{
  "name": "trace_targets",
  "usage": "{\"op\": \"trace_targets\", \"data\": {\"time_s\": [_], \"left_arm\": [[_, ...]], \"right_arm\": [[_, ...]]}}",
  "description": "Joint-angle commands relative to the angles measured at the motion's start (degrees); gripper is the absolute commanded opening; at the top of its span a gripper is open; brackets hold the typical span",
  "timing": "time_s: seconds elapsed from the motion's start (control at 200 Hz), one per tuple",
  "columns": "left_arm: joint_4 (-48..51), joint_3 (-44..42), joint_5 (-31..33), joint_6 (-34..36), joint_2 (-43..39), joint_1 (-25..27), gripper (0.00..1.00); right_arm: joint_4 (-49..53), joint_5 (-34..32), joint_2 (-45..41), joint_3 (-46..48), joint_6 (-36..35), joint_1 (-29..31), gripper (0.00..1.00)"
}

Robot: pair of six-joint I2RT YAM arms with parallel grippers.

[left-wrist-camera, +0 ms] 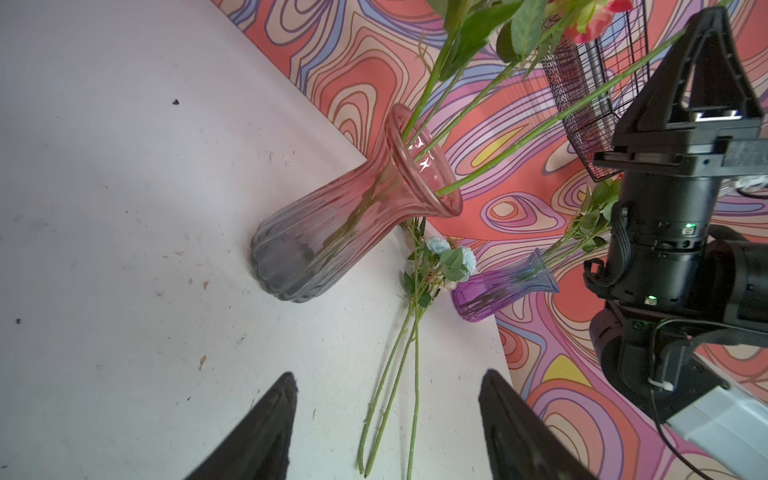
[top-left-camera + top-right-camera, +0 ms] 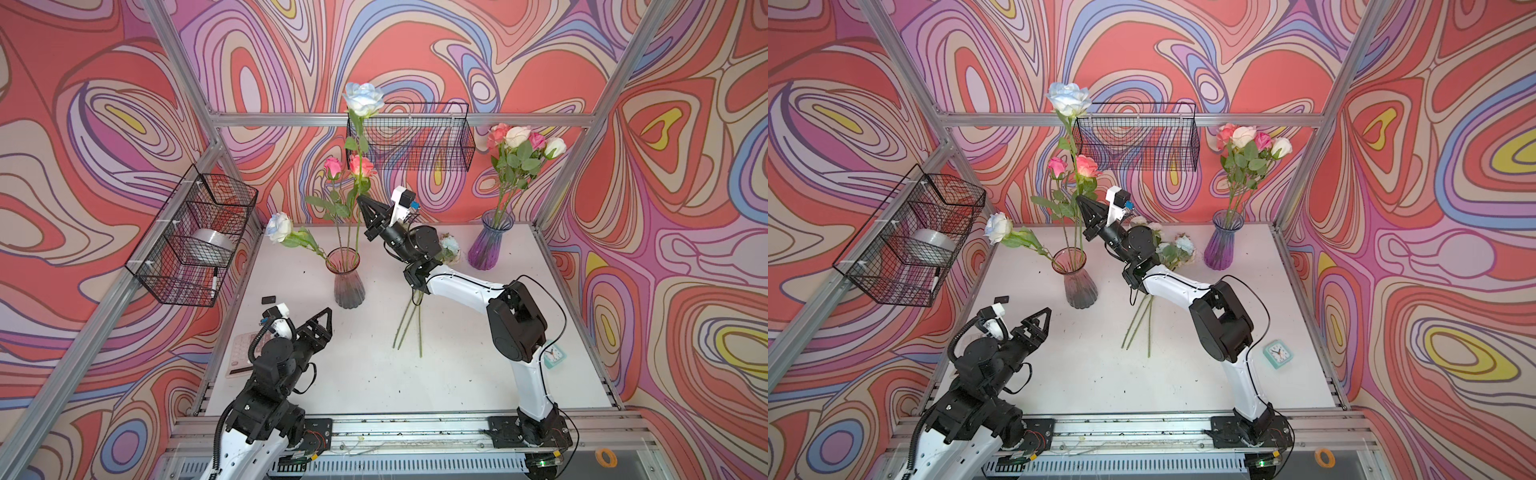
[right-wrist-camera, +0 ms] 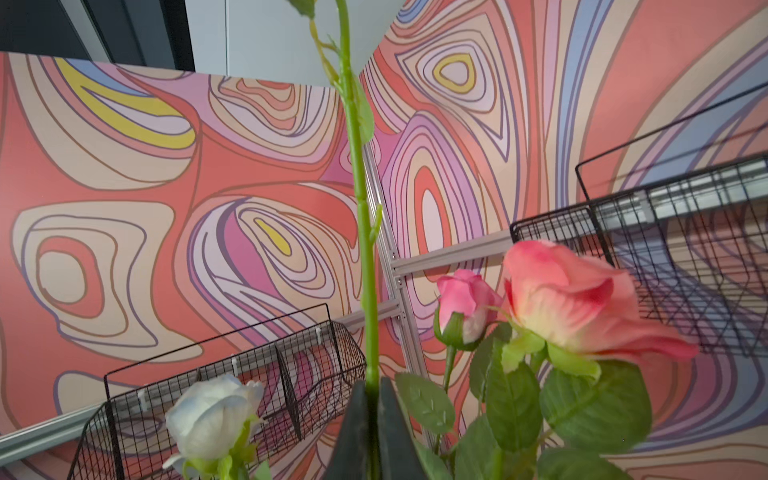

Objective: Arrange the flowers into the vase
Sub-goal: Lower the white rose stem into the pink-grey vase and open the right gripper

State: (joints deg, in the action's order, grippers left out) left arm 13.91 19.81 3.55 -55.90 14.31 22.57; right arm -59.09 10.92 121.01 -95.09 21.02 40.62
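My right gripper will move down a little toward the vase's opening [image 2: 344, 258] and lower the tall rose's stem before letting it go, because the rose's bloom is far above the other roses.
A pink glass vase [image 2: 349, 286] [image 2: 1080, 286] [image 1: 353, 208] stands mid-table. It holds a pink rose [image 2: 333, 166], a coral rose [image 2: 362, 165] [image 3: 573, 299], a white-blue rose [image 2: 279, 226] leaning left, and a tall pale blue rose [image 2: 363, 99] [image 2: 1069, 97]. My right gripper [image 2: 360, 200] [image 2: 1079, 200] [image 3: 373, 380] is shut on the tall rose's stem [image 3: 368, 270], high above the vase mouth. Three loose flowers [image 2: 409, 328] [image 1: 415, 332] lie on the table under the right arm. My left gripper [image 2: 330, 311] [image 2: 1049, 311] [image 1: 386, 376] hovers open and empty at the front left.
A purple vase [image 2: 490, 245] [image 2: 1223, 245] with a bouquet [image 2: 523, 143] stands at the back right. Wire baskets hang on the left wall [image 2: 199, 237] and back wall [image 2: 411, 137]. A small clock [image 2: 1277, 353] sits by the right arm, a calculator [image 2: 241, 353] by the left.
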Motion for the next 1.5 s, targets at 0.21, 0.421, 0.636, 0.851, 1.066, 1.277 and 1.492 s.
{"op": "trace_targets", "data": {"time_s": [0.21,0.421,0.636,0.851,1.066,1.277,1.492], "left_arm": [[-3.84,-1.43,0.52,-2.94,1.16,0.37,0.70],[0.22,3.24,1.11,2.01,5.75,0.36,0.71],[0.05,3.89,1.44,3.01,7.23,0.32,0.72],[-1.49,4.36,2.59,3.60,8.41,0.36,0.72],[-4.61,4.95,1.29,3.43,12.64,0.29,0.72],[-3.70,7.25,0.00,4.21,15.83,0.37,0.72],[-4.20,7.23,-0.38,4.67,16.01,0.29,0.72]], "right_arm": [[1.10,1.15,1.01,3.28,-3.02,2.50,0.00],[2.44,0.33,0.26,5.50,-4.62,4.71,0.21],[5.05,-2.49,-1.26,7.32,-6.76,5.78,0.30],[7.32,-7.20,-4.98,10.88,-7.19,5.78,0.34],[19.70,-12.75,-4.04,3.49,-8.62,5.51,0.39],[34.25,-11.38,-4.61,-1.57,-8.36,5.39,0.47],[54.67,-10.91,-6.53,-7.32,-8.82,4.08,0.60]]}}
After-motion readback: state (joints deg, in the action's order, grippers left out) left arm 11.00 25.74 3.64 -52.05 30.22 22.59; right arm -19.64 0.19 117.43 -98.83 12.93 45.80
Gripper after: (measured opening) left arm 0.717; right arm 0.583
